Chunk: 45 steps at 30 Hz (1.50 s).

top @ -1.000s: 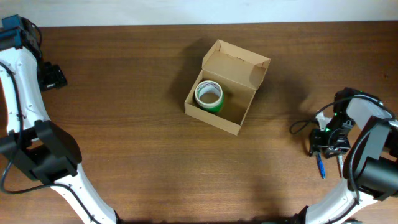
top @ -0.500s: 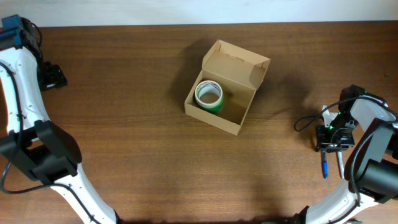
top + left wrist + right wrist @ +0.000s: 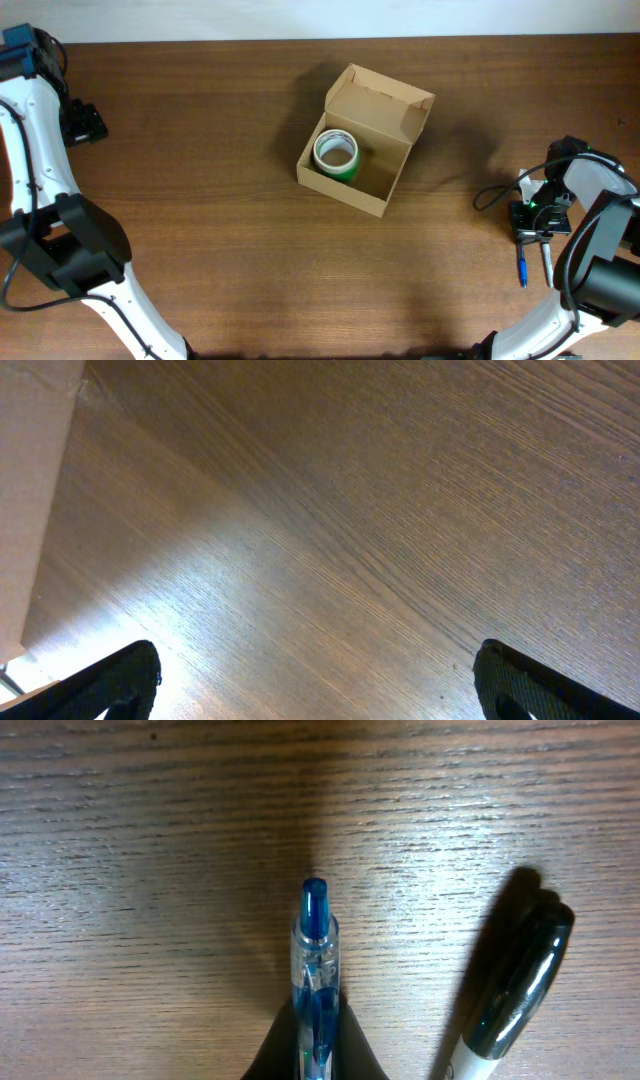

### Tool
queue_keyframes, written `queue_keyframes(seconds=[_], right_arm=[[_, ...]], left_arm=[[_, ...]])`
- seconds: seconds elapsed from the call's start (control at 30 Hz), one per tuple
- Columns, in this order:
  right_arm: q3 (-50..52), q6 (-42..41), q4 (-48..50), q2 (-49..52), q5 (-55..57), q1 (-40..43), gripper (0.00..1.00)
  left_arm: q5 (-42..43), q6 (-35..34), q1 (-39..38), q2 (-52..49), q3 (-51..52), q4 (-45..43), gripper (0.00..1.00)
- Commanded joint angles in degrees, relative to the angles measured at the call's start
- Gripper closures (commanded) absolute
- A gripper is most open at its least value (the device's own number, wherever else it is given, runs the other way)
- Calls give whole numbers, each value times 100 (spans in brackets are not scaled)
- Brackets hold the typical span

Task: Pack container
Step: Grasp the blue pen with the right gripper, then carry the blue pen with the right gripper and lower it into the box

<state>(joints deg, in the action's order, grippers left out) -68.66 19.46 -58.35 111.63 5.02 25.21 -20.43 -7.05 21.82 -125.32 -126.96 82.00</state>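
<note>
The open box lies left of my right gripper in the overhead view, so I will lift the pen (image 3: 521, 268), cross over and descend beside the tape roll to release.
The container (image 3: 388, 150) is an open tan cardboard box at the table's middle, its flap lid standing up at the back. A green tape roll (image 3: 335, 153) lies inside on the left. At the right edge, my right gripper (image 3: 530, 232) is shut on a clear blue pen (image 3: 521, 268) that lies on the wood. In the right wrist view the pen (image 3: 314, 955) sticks out forward from between the jaws of that gripper (image 3: 315, 1045). My left gripper (image 3: 88, 122) is far off at the left, and in its wrist view it (image 3: 315, 690) is open over bare wood.
A black-capped marker (image 3: 515, 985) lies just right of the pen, parallel to it, also visible from above as the marker (image 3: 546, 262). A black cable (image 3: 490, 198) loops beside the right wrist. A pale tan strip (image 3: 30, 490) borders the wood in the left wrist view.
My right gripper shifted slightly right and down, then shut on the blue pen. The left arm, box and tape roll have not moved.
</note>
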Motion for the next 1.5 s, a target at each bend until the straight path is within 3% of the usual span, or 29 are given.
queue_keyframes(seconds=[0.0,0.17,0.33,0.67,0.8,0.9,1.27,1.47], right_arm=[[94,-146,181,212,-140,26,96],[-227,-192,37,203,-660,26,96],[-1196,-203,-664,127,-1355,24,96],[-4688,-1062,-2520,94,-1561,-535,96],[-6098,-957,-2907,94,-1556,-1241,96],[-6778,-431,-2999,94,-1558,-1965,96],[-6789,1696,-3082,402,-1386,-4389,96],[-6745,1939,-3102,949,-992,-5045,96]], left_arm=[[-35,50,24,-35,28,0,0],[-35,50,24,-35,28,0,0],[-37,50,24,-35,28,0,0],[-35,50,24,-35,28,0,0],[-37,50,24,-35,28,0,0],[-37,50,24,-35,28,0,0],[-37,50,24,-35,28,0,0],[-37,50,24,-35,28,0,0]])
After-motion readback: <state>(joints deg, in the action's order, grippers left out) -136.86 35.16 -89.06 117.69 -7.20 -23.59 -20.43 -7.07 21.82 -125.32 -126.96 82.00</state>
